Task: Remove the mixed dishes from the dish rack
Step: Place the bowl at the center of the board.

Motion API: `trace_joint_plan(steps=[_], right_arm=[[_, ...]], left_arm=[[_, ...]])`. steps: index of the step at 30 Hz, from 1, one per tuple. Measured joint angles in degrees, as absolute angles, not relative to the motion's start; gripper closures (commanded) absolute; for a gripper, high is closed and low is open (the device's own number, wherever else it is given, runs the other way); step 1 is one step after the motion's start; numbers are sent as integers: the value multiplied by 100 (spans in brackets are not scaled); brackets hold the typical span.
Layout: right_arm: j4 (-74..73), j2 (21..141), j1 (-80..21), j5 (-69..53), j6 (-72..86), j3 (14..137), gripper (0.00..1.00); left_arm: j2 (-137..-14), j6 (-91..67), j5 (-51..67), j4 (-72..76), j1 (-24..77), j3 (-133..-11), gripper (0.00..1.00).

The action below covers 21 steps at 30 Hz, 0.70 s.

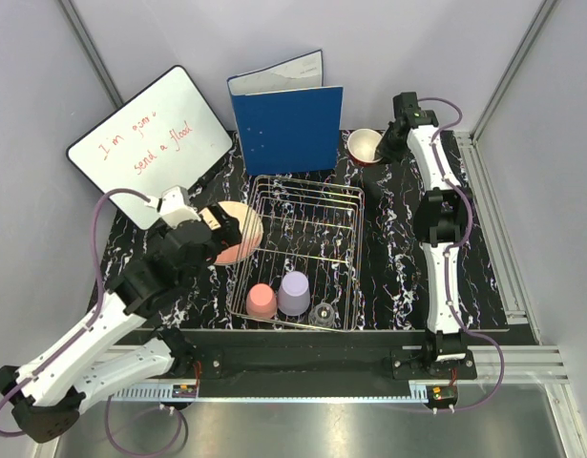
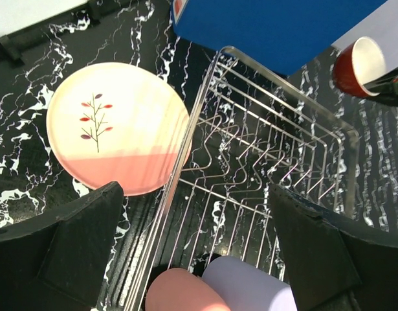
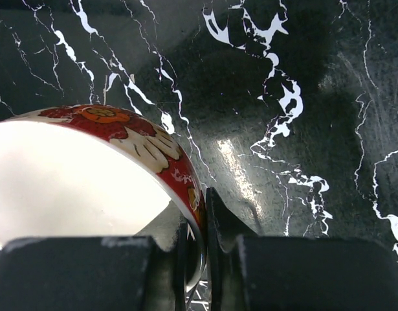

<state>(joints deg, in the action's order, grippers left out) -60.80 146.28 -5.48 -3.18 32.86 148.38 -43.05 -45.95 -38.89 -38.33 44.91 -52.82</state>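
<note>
My right gripper comes down next to the clear marble by the rack's far corner (image 1: 367,173) and releases the bowl's rim, because the red bowl hangs above bare marble.
The dish rack (image 1: 307,205) stands mid-table and holds the pink cup (image 1: 262,301), the lavender cup (image 1: 295,291) and the small clear glass (image 1: 323,313) at its near end. The salmon-pink plate (image 1: 241,243) lies flat on the table against the rack's left side; it also shows in the left wrist view (image 2: 114,126). My left gripper (image 1: 221,234) is open and empty above the rack's left rim (image 2: 186,149), by the plate and behind both cups (image 2: 250,285). My right gripper (image 1: 388,143) is shut on the rim of the red bowl (image 1: 365,145) at the back right (image 3: 88,175). The pale blue plate is out of view.
A blue binder (image 1: 286,124) stands upright just behind the rack. A whiteboard (image 1: 150,140) leans at the back left. The black marble tabletop (image 1: 388,258) lies between the rack and the right arm. Grey walls close in the sides.
</note>
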Motion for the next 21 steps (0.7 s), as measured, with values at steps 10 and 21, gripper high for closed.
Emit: trace_joint_plan(steps=[10,21], right_arm=[[-5800,14632,-548,-357,3330,14212,100],[-6001,14634,-548,-169,3258,14162,100]], left_arm=[[-4676,-4595,-3793,-3653,4491,-5190,1],[-4812,-4619,-3614,-3531,4491,-5096,1]])
